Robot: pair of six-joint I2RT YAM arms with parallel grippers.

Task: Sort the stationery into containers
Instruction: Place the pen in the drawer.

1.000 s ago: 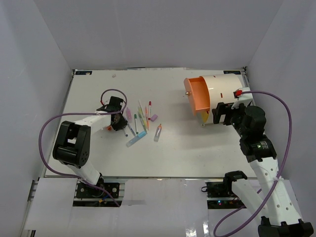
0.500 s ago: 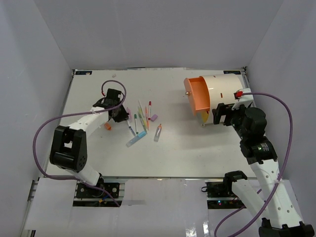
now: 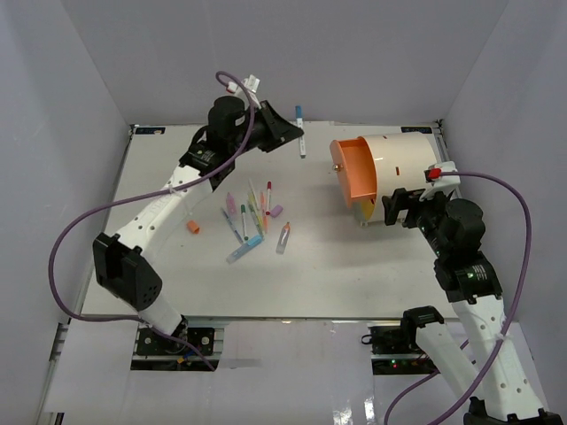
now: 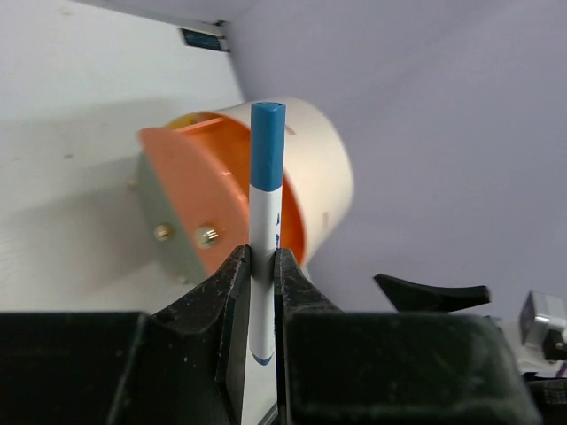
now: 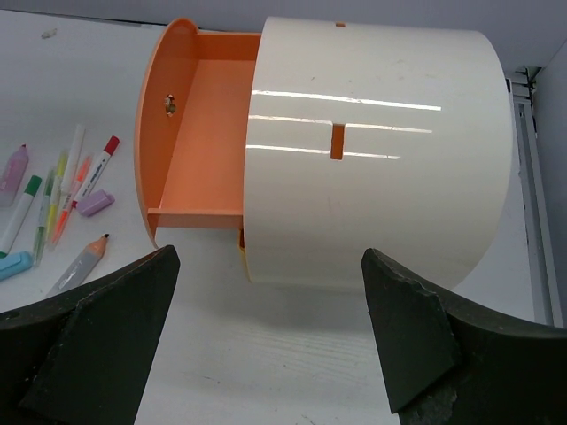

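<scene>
The white pen goes to the right in the top view with my left gripper next, for release over the open orange drawer, which stands pulled out.
My left gripper is raised high and shut on a white pen with a blue cap, just left of the drum. In the left wrist view the pen stands upright between my closed fingers, in front of the drum's orange face. The cream-white drum lies on its side with its orange drawer pulled open and empty. My right gripper is open, close in front of the drum, with nothing held. Several pens and markers lie on the table.
An orange cap lies apart, left of the pile. Some of the pens show at the left of the right wrist view. Grey walls enclose the white table on three sides. Purple cables loop from both arms.
My left gripper has taken the blue-capped pen from the pile, risen and swung far up and right toward the drum. The right arm has barely shifted.
</scene>
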